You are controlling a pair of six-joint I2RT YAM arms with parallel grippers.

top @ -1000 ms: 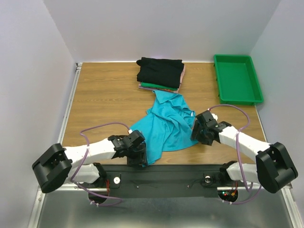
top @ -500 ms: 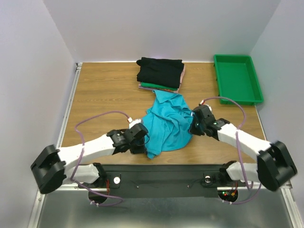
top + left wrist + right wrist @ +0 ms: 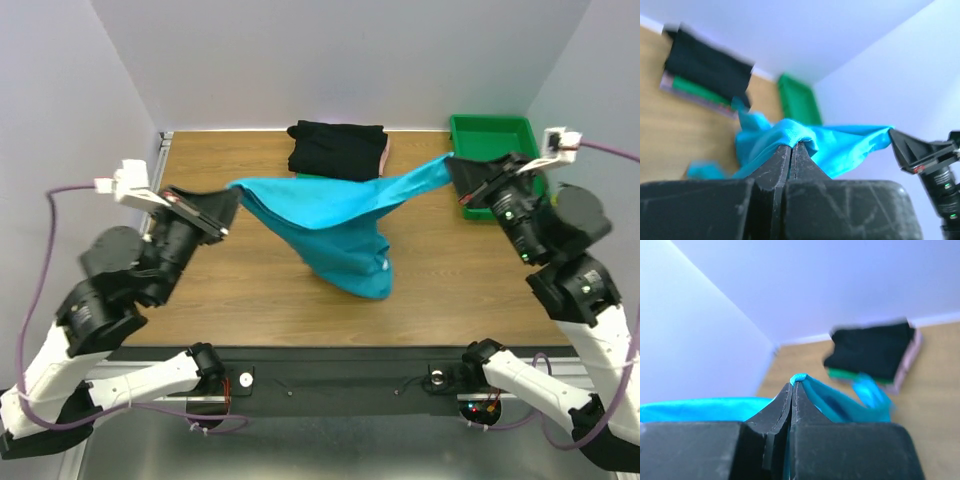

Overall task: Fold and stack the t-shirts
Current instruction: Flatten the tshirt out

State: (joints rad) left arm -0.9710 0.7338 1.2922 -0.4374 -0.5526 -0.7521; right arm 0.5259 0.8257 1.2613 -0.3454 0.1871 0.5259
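Observation:
The t-shirt's teal edge goes down and back over the black bar's middle (image 3: pixel 322 360) next for my left gripper to release, since the t-shirt (image 3: pixel 335 215) still hangs bunched above bare tabletop.
The teal t-shirt (image 3: pixel 335 215) hangs stretched in the air between both arms, its lower part drooping toward the table middle. My left gripper (image 3: pixel 232 193) is shut on its left edge; the cloth (image 3: pixel 790 135) bunches at the closed tips (image 3: pixel 791 146). My right gripper (image 3: pixel 452 165) is shut on the right edge, a teal fold (image 3: pixel 799 377) pinched at its tips (image 3: pixel 792 385). A folded stack with a black shirt (image 3: pixel 336 148) on top, green and pink edges beneath, lies at the back centre, also in the left wrist view (image 3: pixel 707 67) and the right wrist view (image 3: pixel 872 350).
A green plastic tray (image 3: pixel 505 140) stands at the back right, partly behind my right gripper. The wooden table (image 3: pixel 230 290) is bounded by white walls at the back and sides. The arm bases sit on the black rail at the near edge.
Both grippers shut on the teal shirt's edges on the table, then rose and spread apart, lifting it and stretching it in the air.

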